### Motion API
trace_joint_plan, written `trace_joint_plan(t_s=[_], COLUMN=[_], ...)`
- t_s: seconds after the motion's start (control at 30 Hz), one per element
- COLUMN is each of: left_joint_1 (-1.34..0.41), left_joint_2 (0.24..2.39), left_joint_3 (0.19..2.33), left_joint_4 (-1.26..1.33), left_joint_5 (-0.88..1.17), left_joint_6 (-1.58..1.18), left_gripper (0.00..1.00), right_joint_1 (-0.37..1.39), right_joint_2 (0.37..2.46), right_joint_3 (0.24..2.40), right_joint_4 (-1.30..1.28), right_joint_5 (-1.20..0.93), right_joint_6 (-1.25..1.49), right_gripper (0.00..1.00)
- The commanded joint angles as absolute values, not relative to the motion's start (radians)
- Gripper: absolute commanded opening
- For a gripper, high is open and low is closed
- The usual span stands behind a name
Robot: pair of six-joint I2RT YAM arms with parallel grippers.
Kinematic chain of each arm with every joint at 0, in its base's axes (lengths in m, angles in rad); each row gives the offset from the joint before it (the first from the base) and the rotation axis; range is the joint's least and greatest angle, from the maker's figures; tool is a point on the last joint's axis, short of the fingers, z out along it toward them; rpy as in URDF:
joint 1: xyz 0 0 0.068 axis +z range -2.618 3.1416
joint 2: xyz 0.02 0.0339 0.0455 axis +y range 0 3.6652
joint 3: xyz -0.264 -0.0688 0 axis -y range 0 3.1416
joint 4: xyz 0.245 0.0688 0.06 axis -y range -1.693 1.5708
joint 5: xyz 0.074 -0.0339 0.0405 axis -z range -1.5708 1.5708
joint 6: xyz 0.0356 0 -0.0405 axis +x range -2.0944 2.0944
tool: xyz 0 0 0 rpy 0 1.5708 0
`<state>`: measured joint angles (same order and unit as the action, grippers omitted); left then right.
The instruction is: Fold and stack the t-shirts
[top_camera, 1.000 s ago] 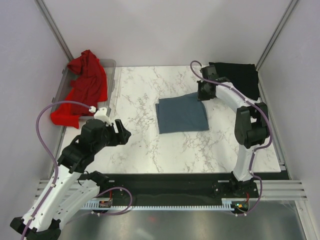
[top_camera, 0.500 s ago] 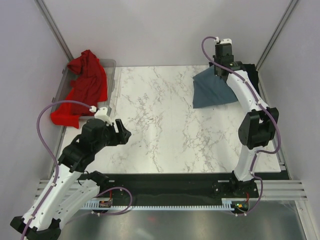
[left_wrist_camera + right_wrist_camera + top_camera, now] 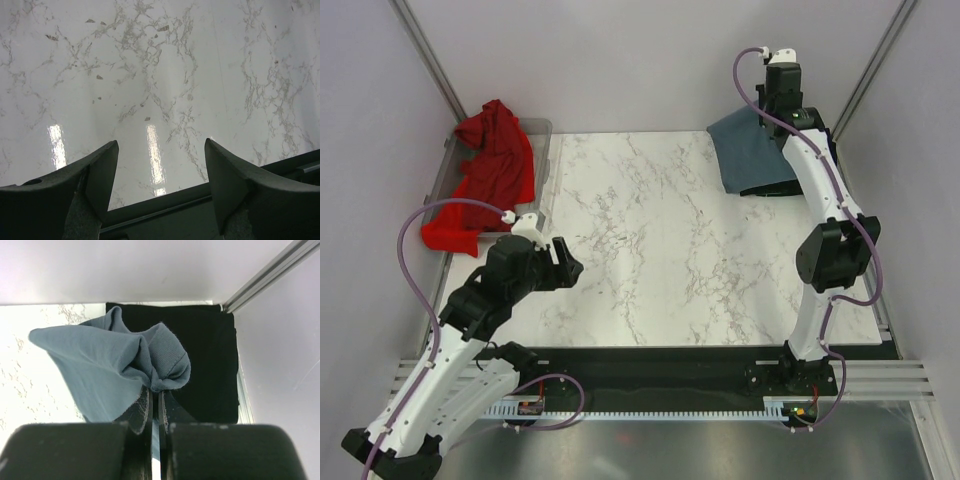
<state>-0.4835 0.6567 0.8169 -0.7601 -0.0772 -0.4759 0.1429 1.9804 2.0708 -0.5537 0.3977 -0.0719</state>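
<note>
The blue-grey t-shirt still hangs past the black t-shirt's edge over bare marble, so my right gripper should next move toward the corner post and down over the black t-shirt (image 3: 775, 188).
My right gripper (image 3: 775, 112) is shut on the folded slate blue-grey t-shirt (image 3: 748, 150) and holds it lifted at the back right, above the folded black t-shirt (image 3: 775, 188). In the right wrist view the blue-grey shirt (image 3: 105, 370) hangs bunched from the closed gripper (image 3: 156, 399) over the black shirt (image 3: 207, 360). The bright red t-shirt (image 3: 485, 175) lies crumpled over the clear bin at the left. My left gripper (image 3: 563, 262) is open and empty over the bare marble; its fingers (image 3: 100, 175) show in the left wrist view.
The clear plastic bin (image 3: 542, 150) stands at the left edge of the marble table (image 3: 650, 260). Metal frame posts (image 3: 865, 80) and walls close in the back corners. The table's front edge (image 3: 170, 200) runs just below my left fingers.
My right gripper has lifted the folded blue-grey shirt off the table's middle and carried it back and right to above the black shirt. The left arm has not moved.
</note>
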Motion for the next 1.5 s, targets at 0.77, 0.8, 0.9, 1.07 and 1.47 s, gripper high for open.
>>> trace_joint_plan(t_s=[0.77, 0.8, 0.9, 1.07, 1.47], left_joint_1=[-0.477, -0.477, -0.477, -0.476, -0.468], left_joint_2=[0.678, 0.678, 0.680, 0.701, 0.686], left_joint_3=[0.815, 0.815, 0.815, 0.811, 0.813], left_joint_4=[-0.723, -0.723, -0.723, -0.721, -0.723], left_joint_5=[-0.095, -0.095, -0.097, -0.098, -0.092], left_joint_6=[-0.433, -0.431, -0.431, -0.434, -0.434], left_gripper=[0.76, 0.76, 0.76, 0.76, 0.77], right_joint_1=[-0.027, -0.035, -0.067, -0.139, -0.276], right_joint_2=[2.080, 2.097, 2.181, 2.374, 2.286], right_joint_3=[2.235, 2.253, 2.330, 2.427, 2.158], right_joint_4=[-0.525, -0.523, -0.523, -0.428, -0.218], right_joint_5=[0.276, 0.276, 0.265, 0.320, 0.483], right_joint_6=[-0.049, -0.048, -0.041, -0.031, 0.238], right_gripper=[0.00, 0.00, 0.00, 0.00, 0.95])
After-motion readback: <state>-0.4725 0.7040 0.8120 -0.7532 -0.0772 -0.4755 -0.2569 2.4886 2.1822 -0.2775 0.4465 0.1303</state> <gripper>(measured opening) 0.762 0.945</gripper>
